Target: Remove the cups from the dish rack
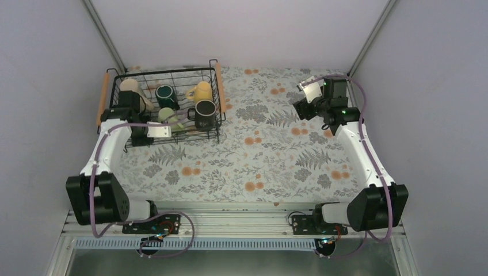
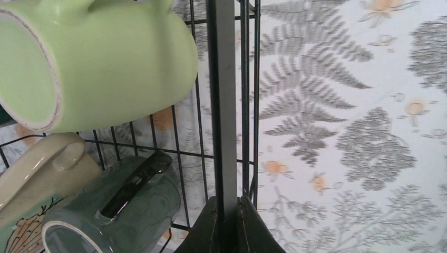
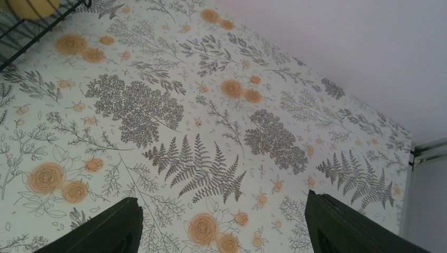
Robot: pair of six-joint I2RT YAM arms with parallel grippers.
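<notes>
My left gripper is about to drag the rack [image 1: 167, 72] back over the cloth and then open, because the rack is close to the back wall.
The black wire dish rack [image 1: 167, 72] with two wooden handles stands at the far left. It holds a cream cup [image 1: 131, 86], a dark teal cup [image 1: 167, 95], a yellow cup [image 1: 201, 91], a black cup [image 1: 205, 113] and a pale green cup [image 1: 168, 116]. My left gripper [image 1: 140, 137] is at the rack's near side. In the left wrist view it [image 2: 228, 203] is shut on a flat grey bar of the rack [image 2: 224, 105], beside the pale green cup [image 2: 105, 58], the patterned cream cup [image 2: 31, 179] and a grey-green cup [image 2: 105, 211]. My right gripper [image 1: 300, 108] is open and empty [image 3: 224, 205] above the table.
The table has a floral cloth [image 1: 270, 155]. Grey walls close in at the back and both sides. In the right wrist view the rack's corner [image 3: 31, 45] and the yellow cup [image 3: 31, 6] show at the top left.
</notes>
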